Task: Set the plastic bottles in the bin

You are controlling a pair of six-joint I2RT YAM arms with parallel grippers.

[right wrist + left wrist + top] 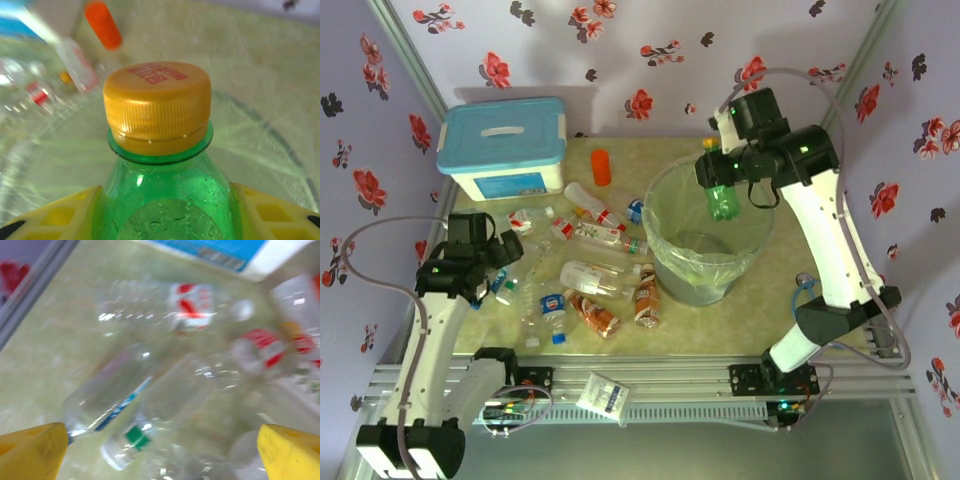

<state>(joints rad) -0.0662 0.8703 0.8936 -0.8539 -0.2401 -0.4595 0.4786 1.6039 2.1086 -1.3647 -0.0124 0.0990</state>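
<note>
The green bottle still hangs above the bin's bottom, so I should lower my right gripper into the lined bin and release it.
A green plastic bottle (723,200) with a yellow-orange cap (157,107) hangs over the grey bin (672,272) with its pale green liner (260,145). My right gripper (720,182) (165,220) is shut on this bottle's shoulders. Several clear plastic bottles lie left of the bin, among them one with a white label (595,278) and one with an orange label (646,300). At the left end of that heap my left gripper (508,270) (160,452) stands wide open. Between its fingertips lie a green-labelled bottle (160,415) and a blue-labelled bottle (107,395), neither one gripped.
A white box with a blue lid (503,145) stands at the back left. A short orange cylinder (601,166) stands upright beside it. A white packet (603,394) rests on the front rail. The cage walls close in on both sides.
</note>
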